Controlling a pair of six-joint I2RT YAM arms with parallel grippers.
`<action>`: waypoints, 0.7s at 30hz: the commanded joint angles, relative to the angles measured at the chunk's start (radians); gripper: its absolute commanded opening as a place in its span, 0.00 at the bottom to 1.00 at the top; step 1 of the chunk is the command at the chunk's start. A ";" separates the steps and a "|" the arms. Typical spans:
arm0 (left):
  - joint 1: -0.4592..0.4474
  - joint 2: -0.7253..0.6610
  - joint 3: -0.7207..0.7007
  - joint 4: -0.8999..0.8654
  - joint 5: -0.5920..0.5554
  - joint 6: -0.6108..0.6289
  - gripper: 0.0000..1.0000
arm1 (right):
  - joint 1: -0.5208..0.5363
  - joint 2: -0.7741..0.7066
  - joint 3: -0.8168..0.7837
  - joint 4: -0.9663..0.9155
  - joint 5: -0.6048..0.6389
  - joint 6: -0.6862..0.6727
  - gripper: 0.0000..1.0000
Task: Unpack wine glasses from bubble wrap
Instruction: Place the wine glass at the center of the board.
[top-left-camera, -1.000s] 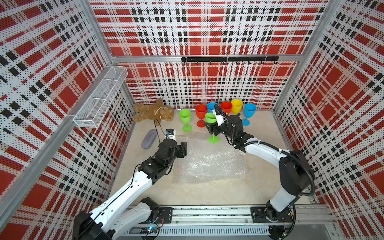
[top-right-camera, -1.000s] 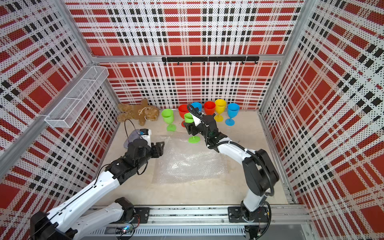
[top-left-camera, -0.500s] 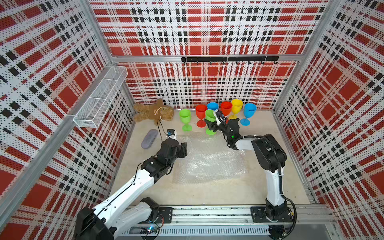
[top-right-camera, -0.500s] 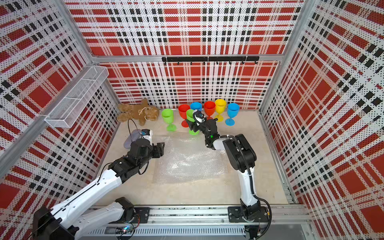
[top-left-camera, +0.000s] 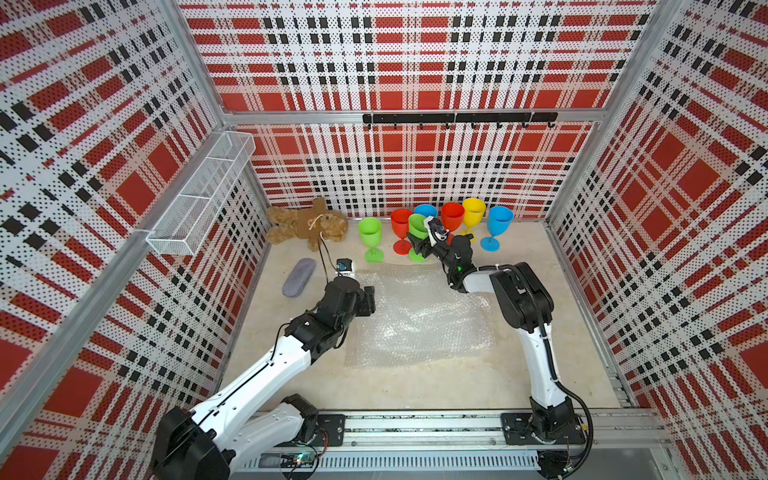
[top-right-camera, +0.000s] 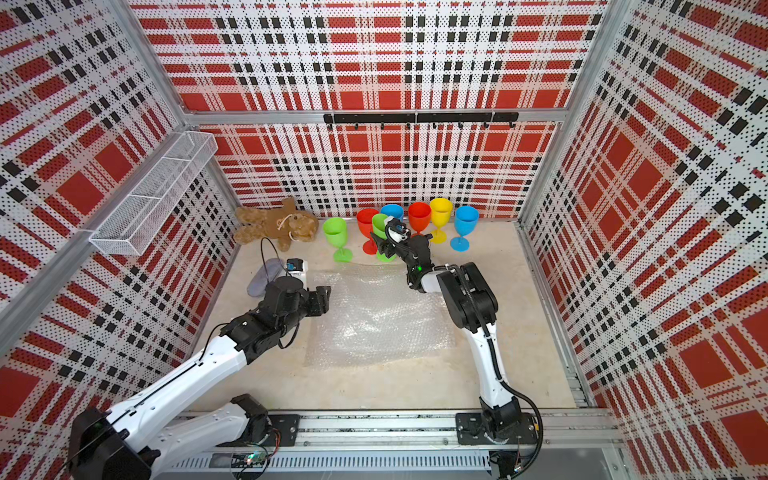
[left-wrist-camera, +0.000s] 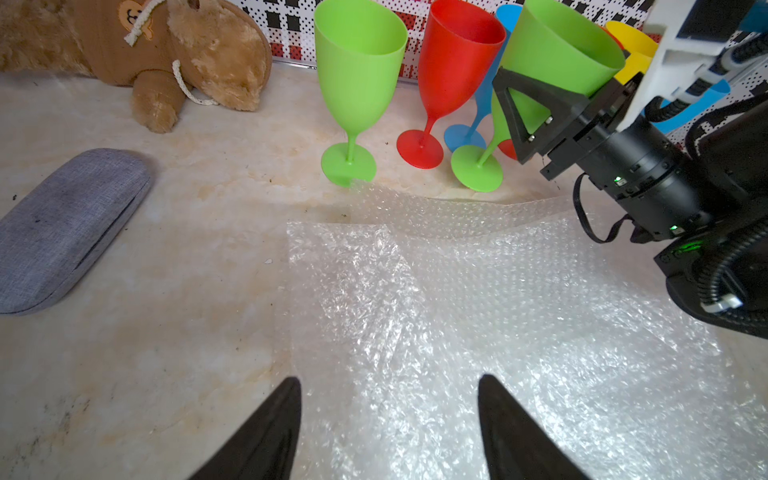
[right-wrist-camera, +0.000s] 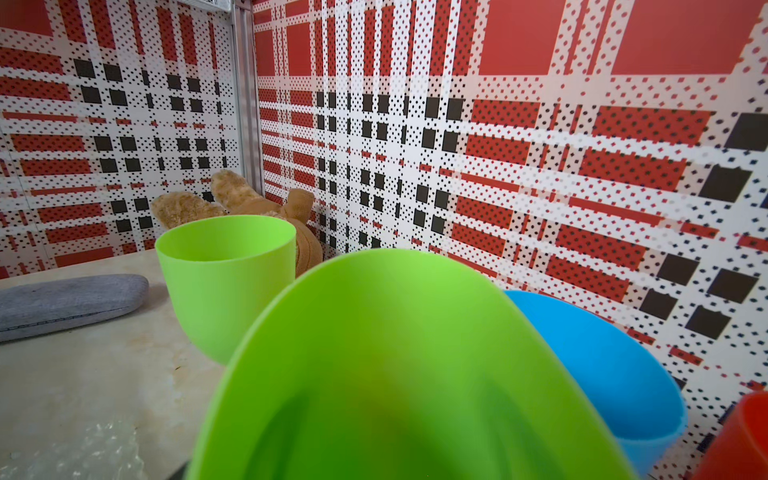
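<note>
The robot's right gripper should next lower the tilted glass (top-left-camera: 417, 226) slightly until the glass's foot rests on the bare tabletop below, beyond the bubble wrap, and let go of the glass's bowl.
A tilted green wine glass (top-left-camera: 417, 226) is at the front of the back row, its bowl gripped by my right gripper (top-left-camera: 420, 243), which is shut on it. One black finger (left-wrist-camera: 528, 108) lies across the bowl in the left wrist view. That green bowl (right-wrist-camera: 395, 374) fills the lower middle of the right wrist view. Another green glass (top-left-camera: 370, 232), two red, two blue and a yellow glass (top-left-camera: 473, 210) stand upright along the back wall. The bubble wrap (top-left-camera: 419, 320) lies flat mid-table. My left gripper (left-wrist-camera: 388, 380) hangs open over the wrap's left edge, holding nothing.
A brown teddy bear (top-left-camera: 307, 224) lies in the back left corner, with a grey oval pouch (top-left-camera: 298, 277) in front of it. A wire basket (top-left-camera: 203, 195) hangs on the left wall and a black hook rail (top-left-camera: 457, 118) on the back wall.
My right arm has carried the green glass back toward the row of glasses, with its elbow folded in. The left arm has hardly moved.
</note>
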 joint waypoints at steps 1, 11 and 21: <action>-0.006 0.008 -0.004 0.023 0.005 0.010 0.69 | -0.008 0.031 0.042 0.038 -0.003 -0.020 0.62; -0.016 0.014 -0.006 0.024 0.002 0.012 0.69 | -0.014 0.086 0.097 0.023 0.000 -0.027 0.64; -0.020 0.032 -0.003 0.025 0.007 0.012 0.69 | -0.022 0.104 0.107 0.041 0.007 -0.012 0.71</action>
